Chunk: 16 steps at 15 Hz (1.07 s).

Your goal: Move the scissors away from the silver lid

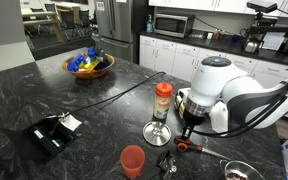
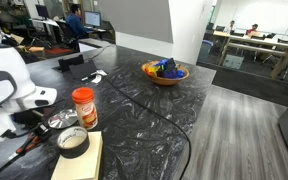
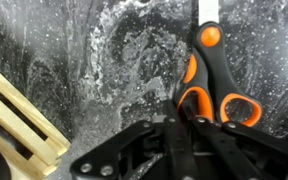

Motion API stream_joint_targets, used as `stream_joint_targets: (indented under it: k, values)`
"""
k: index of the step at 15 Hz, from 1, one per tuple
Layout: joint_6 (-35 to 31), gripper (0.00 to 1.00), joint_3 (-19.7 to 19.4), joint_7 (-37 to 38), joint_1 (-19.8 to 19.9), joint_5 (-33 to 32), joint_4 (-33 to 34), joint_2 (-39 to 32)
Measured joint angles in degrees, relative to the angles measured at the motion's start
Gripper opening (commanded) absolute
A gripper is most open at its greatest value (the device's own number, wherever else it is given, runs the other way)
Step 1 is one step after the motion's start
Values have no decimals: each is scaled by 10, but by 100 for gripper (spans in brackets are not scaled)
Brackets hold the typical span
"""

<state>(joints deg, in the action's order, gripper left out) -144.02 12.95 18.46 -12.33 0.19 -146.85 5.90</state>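
The scissors (image 3: 209, 75) are beside the silver lid, so the gripper should next lift them up, carry them away from that lid, past the handled metal bowl, and go down to let go of them.
The scissors (image 3: 209, 75) have orange and black handles and lie on the dark marbled counter, blades pointing to the top of the wrist view. In an exterior view their orange handle (image 1: 182, 147) shows just right of the silver lid (image 1: 157, 131), which stands knob-up beside them. My gripper (image 3: 186, 128) is down at the counter with its fingers close together on the left handle loop. It also shows in an exterior view (image 1: 188, 135), right of the lid. The blade tips are cut off by the frame's edge.
A jar with an orange lid (image 1: 163, 100) stands behind the silver lid. A red cup (image 1: 132, 160) and a dark clump (image 1: 167, 163) are in front. A handled metal bowl (image 1: 239, 172), a wooden slat piece (image 3: 19, 130) and a tape roll (image 2: 72, 141) are nearby. A cable crosses the counter.
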Motion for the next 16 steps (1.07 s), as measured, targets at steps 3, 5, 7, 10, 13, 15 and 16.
stream_joint_targets:
  k: [3, 5, 7, 10, 13, 15, 16]
  values:
    - [3, 2, 2, -2, -5, 4, 7, 22]
    - [7, 2, 3, -12, -11, 9, 12, 55]
    - [15, 2, 3, -38, -22, 22, 17, 92]
    - [27, 2, 3, -93, -39, 32, 20, 135]
    - [26, 2, 0, -185, -67, 61, 16, 148]
    - [24, 2, -4, -247, -90, 78, 11, 150]
    - [23, 2, -6, -276, -100, 86, 10, 151]
